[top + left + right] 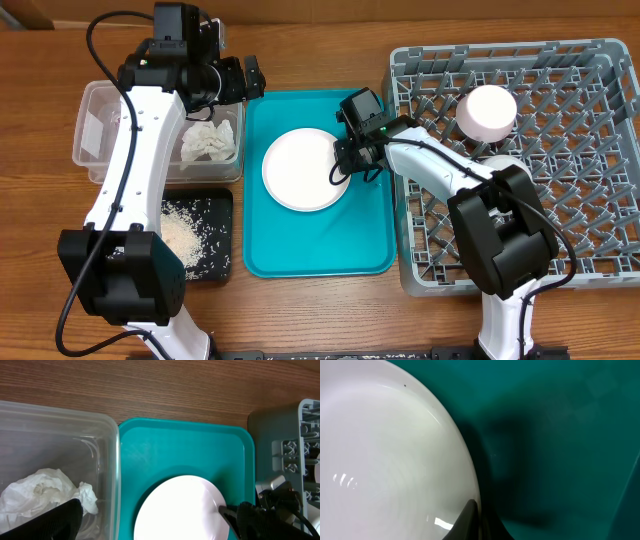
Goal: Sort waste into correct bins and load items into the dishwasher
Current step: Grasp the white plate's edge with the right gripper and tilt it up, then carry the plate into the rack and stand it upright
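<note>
Empty rack slots past the bowl lie to my gripper's right in the overhead view, so next my right gripper will lift the plate (300,170) across, tilt it upright and release.
The round white plate (300,170) lies on the flat teal tray (270,250). My right gripper (344,167) is shut on the plate's right rim; the right wrist view shows one finger on top of the plate (385,455) and the other just off its edge, the gripper (479,521) pinching the rim. My left gripper (243,78) is open and empty, held above the gap between the clear tub (95,100) and the teal tray. The crumpled white napkin (208,142) lies in the tub. Rice scraps (183,232) lie in the black tray (222,205). No red wrapper is in view.
The grey dish rack (560,230) fills the right side and holds an upturned whitish bowl (487,112) and a second white piece (503,160). In the left wrist view the tub wall (114,475) stands against the teal tray (185,450).
</note>
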`<state>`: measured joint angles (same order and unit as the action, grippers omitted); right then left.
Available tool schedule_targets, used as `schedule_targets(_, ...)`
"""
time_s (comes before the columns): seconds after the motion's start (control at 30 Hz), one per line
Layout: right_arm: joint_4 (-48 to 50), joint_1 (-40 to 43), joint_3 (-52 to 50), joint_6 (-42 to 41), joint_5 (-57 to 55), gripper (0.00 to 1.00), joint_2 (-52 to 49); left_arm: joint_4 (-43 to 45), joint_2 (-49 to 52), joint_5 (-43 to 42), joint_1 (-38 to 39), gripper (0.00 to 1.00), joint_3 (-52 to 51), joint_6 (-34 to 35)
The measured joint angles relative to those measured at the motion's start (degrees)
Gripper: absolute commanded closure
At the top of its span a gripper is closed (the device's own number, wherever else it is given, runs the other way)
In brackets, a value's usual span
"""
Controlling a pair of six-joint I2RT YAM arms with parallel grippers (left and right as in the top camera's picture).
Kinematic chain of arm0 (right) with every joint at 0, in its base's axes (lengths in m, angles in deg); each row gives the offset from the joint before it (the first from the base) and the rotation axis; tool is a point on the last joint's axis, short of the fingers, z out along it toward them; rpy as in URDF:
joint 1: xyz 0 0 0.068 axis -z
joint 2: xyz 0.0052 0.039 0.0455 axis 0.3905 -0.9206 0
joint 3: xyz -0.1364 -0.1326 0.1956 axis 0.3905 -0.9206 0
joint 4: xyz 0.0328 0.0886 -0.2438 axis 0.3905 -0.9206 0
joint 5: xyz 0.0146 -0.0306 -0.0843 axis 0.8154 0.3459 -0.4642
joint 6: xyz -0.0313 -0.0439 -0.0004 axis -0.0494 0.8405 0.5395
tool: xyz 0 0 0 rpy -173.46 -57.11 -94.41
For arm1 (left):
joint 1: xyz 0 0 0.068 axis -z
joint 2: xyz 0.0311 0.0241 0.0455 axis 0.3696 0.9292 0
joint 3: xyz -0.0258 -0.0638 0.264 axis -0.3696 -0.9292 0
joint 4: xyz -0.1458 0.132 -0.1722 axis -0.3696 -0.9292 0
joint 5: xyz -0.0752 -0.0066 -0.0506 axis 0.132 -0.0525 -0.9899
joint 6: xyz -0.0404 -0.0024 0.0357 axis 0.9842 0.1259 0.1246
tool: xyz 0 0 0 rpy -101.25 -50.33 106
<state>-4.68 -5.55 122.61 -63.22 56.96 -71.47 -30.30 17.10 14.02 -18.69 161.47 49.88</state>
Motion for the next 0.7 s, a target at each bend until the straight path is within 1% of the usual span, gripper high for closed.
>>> schedule_targets(0.13,-0.17,0.00,0.00,-0.02,0.02,0.96,0.00,0.00,0.00,0.00,0.00,0.00,0.00,0.00)
schedule_targets(0.37,-9.14,0.04,4.57,0.07,-0.04,0.96,1.86,0.00,0.00,0.00,0.00,0.00,0.00,0.00)
schedule_targets(0.53,-17.09,0.04,8.48,0.42,-3.89,0.96,11.78,0.00,0.00,0.00,0.00,0.00,0.00,0.00)
schedule_targets(0.7,-24.61,0.04,10.27,0.46,-16.15,0.96,26.03,0.00,0.00,0.00,0.00,0.00,0.00,0.00)
